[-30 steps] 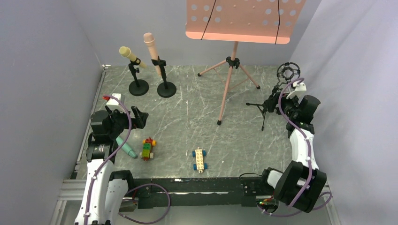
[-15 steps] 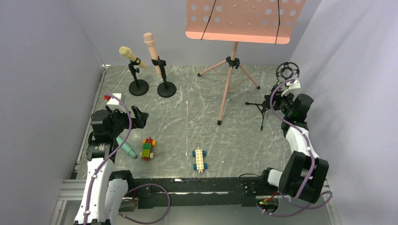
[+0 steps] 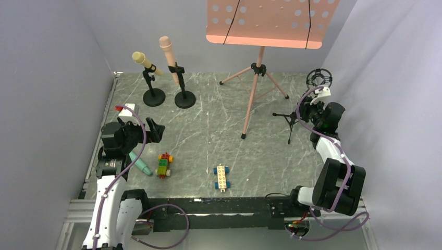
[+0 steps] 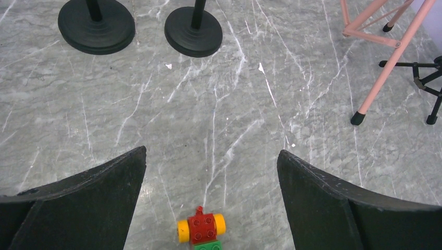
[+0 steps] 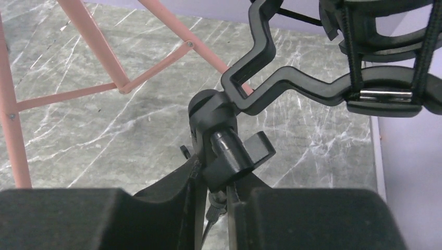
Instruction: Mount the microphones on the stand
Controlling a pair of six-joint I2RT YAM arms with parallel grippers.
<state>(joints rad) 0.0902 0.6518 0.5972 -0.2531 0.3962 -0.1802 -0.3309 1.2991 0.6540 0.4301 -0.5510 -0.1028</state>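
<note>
My right gripper swings the black tripod stand from the side onto the open table beside the music stand's near leg next.
The teal microphone [image 3: 139, 163] lies on the table just beside my left arm. My left gripper [image 3: 151, 129] [image 4: 211, 151] stands open above the table, nothing between its fingers. The yellow microphone [image 3: 138, 58] and pink microphone [image 3: 166, 46] sit clipped in two round-based stands [image 3: 154, 97] [image 3: 185, 99] at the back left. At the right stands a black tripod stand [image 3: 291, 123] [image 5: 221, 130] with an empty shock-mount ring [image 3: 319, 78] [image 5: 385, 67]. My right gripper [image 3: 308, 111] [image 5: 216, 195] is shut on this stand's post, just under the clamp knob.
A pink music stand [image 3: 254, 88] [image 5: 88, 36] rises mid-back, its tripod legs spread on the table. A colourful brick car [image 3: 164, 165] [image 4: 202, 229] lies below my left gripper. A white and blue brick car [image 3: 221, 177] lies near the front. Walls close in both sides.
My right gripper has closed onto the tripod stand's post and has shifted a little to the left. The left arm and the microphones have not moved.
</note>
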